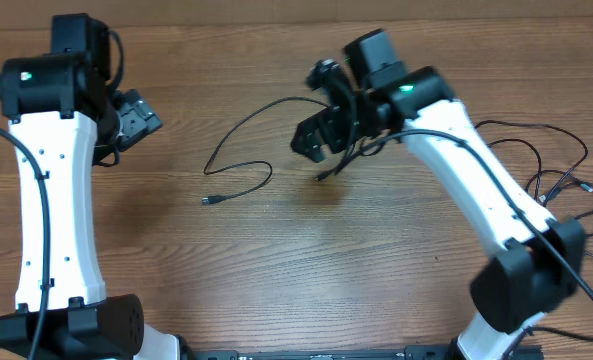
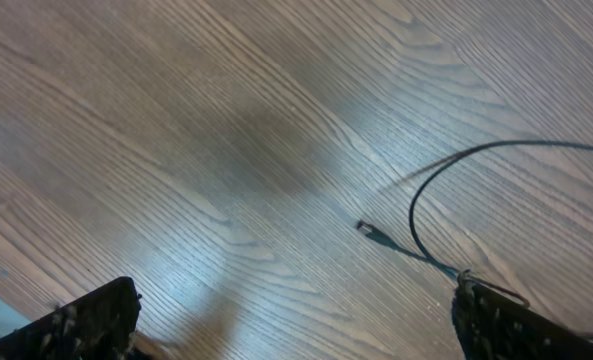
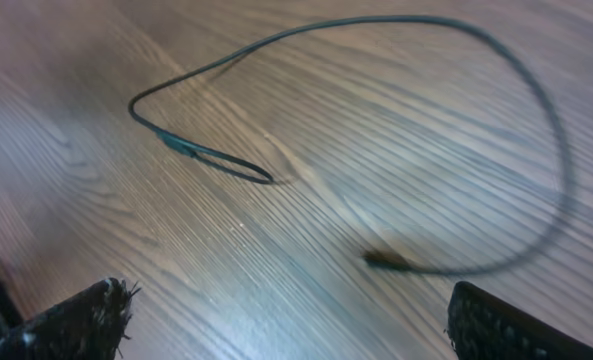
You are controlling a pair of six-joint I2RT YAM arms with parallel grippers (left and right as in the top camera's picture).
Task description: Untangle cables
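Observation:
My right gripper will next move down and to the left in the overhead view, onto the cable loop's bend near its plug end [image 1: 269,174] [image 3: 267,178], because that part lies uncovered.
A thin black cable [image 1: 238,132] lies in a loose open loop in the middle of the table, its plug end [image 1: 206,200] to the left. It shows in the left wrist view [image 2: 426,190] and in the right wrist view [image 3: 406,22]. A second plug end [image 1: 322,176] lies on the table near my right gripper [image 1: 312,140] and looks blurred in the right wrist view [image 3: 381,260]. My right gripper [image 3: 286,325] is open and holds nothing. My left gripper [image 1: 139,120] is at the far left, apart from the cable, open and empty in its own view [image 2: 296,325].
More thin black cables [image 1: 556,175] lie in loose strands at the right edge of the table, behind the right arm. The table is brown wood grain [image 1: 306,260]. The two white arms stand at the left and right sides.

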